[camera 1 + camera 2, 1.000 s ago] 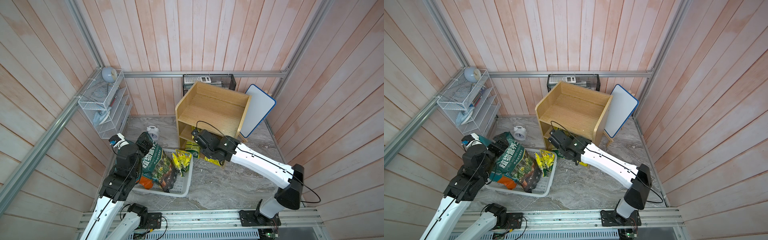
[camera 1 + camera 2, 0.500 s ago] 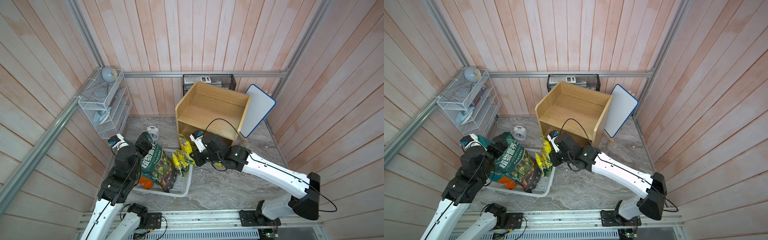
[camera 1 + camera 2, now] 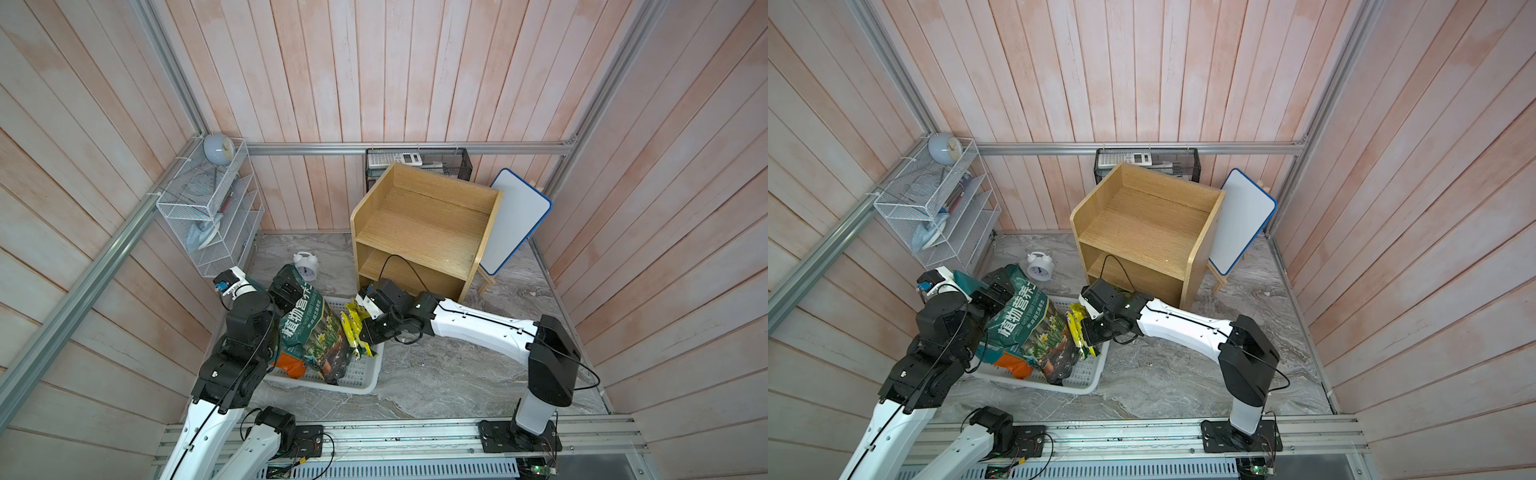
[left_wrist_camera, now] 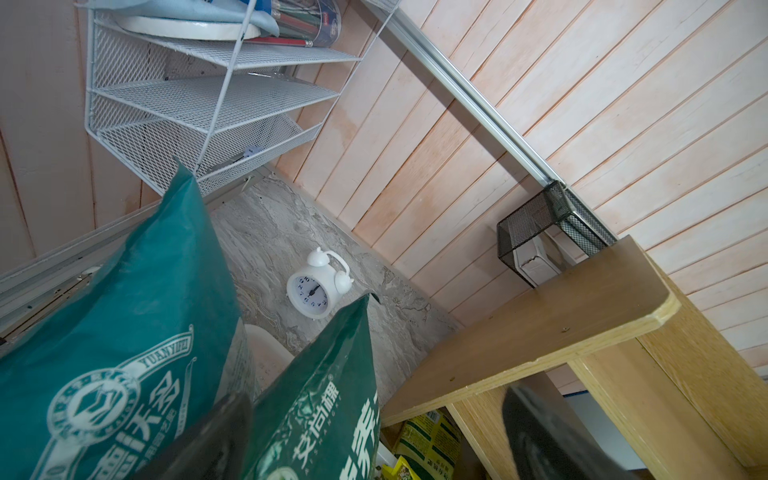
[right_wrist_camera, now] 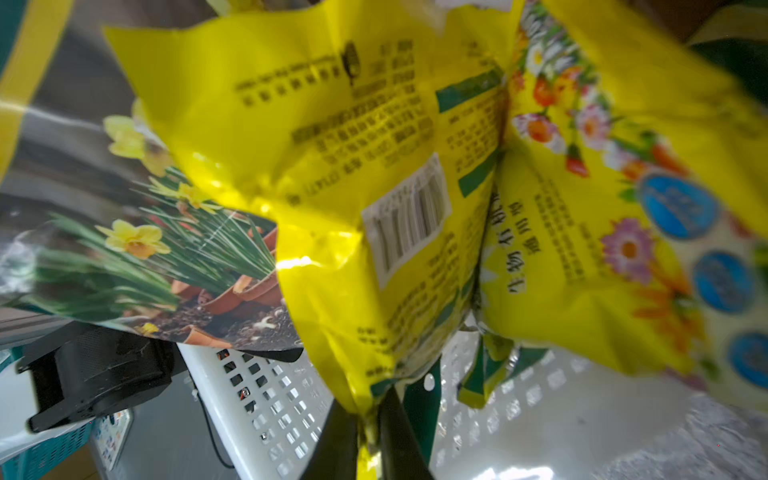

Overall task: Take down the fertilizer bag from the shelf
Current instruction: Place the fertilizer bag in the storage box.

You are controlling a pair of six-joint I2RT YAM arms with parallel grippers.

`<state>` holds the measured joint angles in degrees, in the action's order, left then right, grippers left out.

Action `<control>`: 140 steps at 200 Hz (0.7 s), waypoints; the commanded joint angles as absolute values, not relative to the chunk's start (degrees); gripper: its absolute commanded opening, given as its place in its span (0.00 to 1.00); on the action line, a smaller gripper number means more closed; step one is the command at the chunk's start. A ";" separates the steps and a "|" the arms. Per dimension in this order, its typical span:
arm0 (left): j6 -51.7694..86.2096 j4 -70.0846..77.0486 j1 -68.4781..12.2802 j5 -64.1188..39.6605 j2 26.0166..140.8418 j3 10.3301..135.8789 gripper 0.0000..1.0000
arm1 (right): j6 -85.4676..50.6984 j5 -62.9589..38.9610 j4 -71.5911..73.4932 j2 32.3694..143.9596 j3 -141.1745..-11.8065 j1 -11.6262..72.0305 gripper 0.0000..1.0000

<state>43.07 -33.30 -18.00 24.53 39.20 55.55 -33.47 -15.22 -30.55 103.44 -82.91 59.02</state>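
The yellow bag's edge moves with my right gripper toward the big green bag (image 3: pixel 311 332) next and comes free over the basket, since the white basket (image 3: pixel 368 374) already lies below.
The oak shelf (image 3: pixel 424 224) (image 3: pixel 1142 224) stands at the back of the stone floor. My right gripper (image 5: pixel 368 415) (image 3: pixel 368 328) (image 3: pixel 1090 330) is shut on the edge of a yellow fertilizer bag (image 5: pixel 353 166) (image 3: pixel 353 320), which hangs over the white basket (image 3: pixel 368 374) (image 3: pixel 1088 376). A second yellow bag (image 5: pixel 602 208) lies close beside it. A big green bag (image 3: pixel 311 332) (image 4: pixel 316 407) leans in the basket. My left gripper (image 4: pixel 370 449) (image 3: pixel 286 286) is open at that bag's top, its fingers (image 4: pixel 540 436) close to the bag.
A white alarm clock (image 3: pixel 305 266) (image 4: pixel 313 291) stands on the floor behind the basket, left of the shelf. A white wire rack (image 3: pixel 212 220) hangs on the left wall. A black mesh basket (image 3: pixel 419 160) and a whiteboard (image 3: pixel 515 224) flank the shelf.
My right arm has drawn back from the shelf's lower tier with the yellow bag in its grip and carried it left over the basket. The left arm has stayed put.
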 commanded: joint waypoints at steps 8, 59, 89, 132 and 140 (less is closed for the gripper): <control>42.15 -33.93 -17.67 25.65 38.33 56.56 1.00 | -33.48 -12.28 -36.15 112.71 -87.86 58.71 0.00; 42.15 -34.17 -17.67 26.10 37.35 56.20 1.00 | -25.66 -6.73 -54.42 116.32 -101.21 58.96 0.12; 43.79 -34.28 -17.67 23.98 37.59 58.47 1.00 | -22.61 -6.85 -52.96 107.87 -98.08 58.80 0.29; 43.73 -35.24 -17.67 18.66 40.86 67.11 1.00 | -21.86 -9.16 -51.63 98.51 -89.37 56.14 0.39; 43.52 -35.17 -17.67 17.15 41.58 67.97 1.00 | -22.67 -10.03 -50.61 97.65 -86.76 55.24 0.40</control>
<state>43.79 -35.09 -18.00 21.74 40.23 64.12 -23.14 -9.67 -50.28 100.90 -92.14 57.60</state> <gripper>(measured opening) 0.998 0.394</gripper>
